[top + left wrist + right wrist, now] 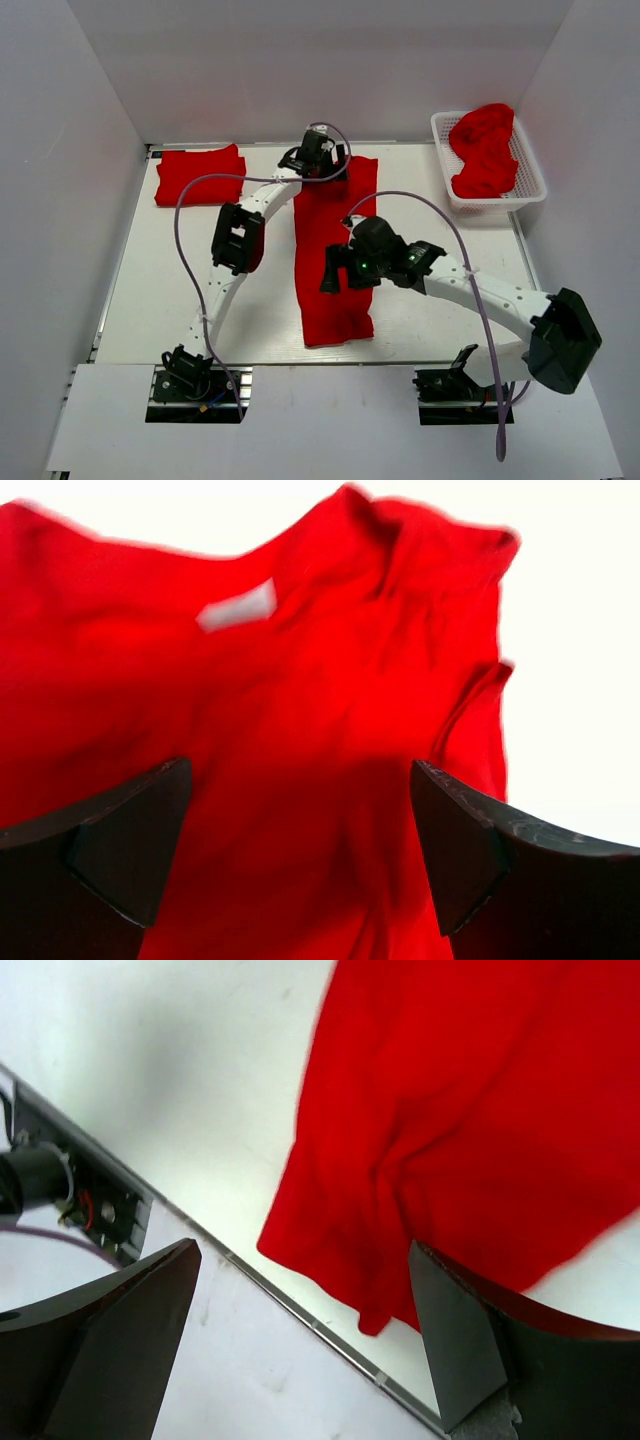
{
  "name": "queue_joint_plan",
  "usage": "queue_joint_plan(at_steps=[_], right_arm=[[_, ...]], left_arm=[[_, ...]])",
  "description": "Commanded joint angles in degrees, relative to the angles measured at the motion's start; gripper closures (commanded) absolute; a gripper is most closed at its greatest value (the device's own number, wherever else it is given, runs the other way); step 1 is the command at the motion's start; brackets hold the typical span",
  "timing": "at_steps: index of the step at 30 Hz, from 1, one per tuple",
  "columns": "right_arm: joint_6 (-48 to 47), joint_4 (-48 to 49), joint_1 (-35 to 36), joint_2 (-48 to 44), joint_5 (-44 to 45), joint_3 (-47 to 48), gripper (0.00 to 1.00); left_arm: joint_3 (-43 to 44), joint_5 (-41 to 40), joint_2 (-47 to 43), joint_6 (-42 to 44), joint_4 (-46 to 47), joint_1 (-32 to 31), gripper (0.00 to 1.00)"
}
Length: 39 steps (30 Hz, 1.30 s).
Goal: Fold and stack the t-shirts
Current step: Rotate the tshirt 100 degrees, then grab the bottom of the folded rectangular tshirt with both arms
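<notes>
The red t-shirt lies folded lengthwise into a long strip, so my left gripper needs to go back from its collar and down to close on the hem corner farther from the basket.
A red t-shirt [333,250] lies in a long narrow strip down the middle of the table, collar end far, hem end near. My left gripper [322,152] hovers open over its collar end; the left wrist view shows the collar with a white label [236,606] and my fingers [130,850] spread above the cloth [300,780]. My right gripper [333,270] is open over the strip's lower half; its wrist view shows the hem corner [420,1130] between the fingers [460,1340]. A folded red t-shirt [200,174] lies far left. Another crumpled red t-shirt lies in the basket.
The white lattice basket [532,175] stands at the far right by the wall. White walls close in the table's left, back and right. The table's near metal edge [300,1315] runs just past the hem. The left arm's cable [185,215] loops over the left half.
</notes>
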Motion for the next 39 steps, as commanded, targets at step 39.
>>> queue_joint_plan(at_steps=[39], right_arm=[[13.8, -7.7, 3.7, -14.2, 12.1, -19.6, 0.1]], left_arm=[[-98.9, -3.5, -80.1, -25.8, -6.1, -35.5, 0.0]])
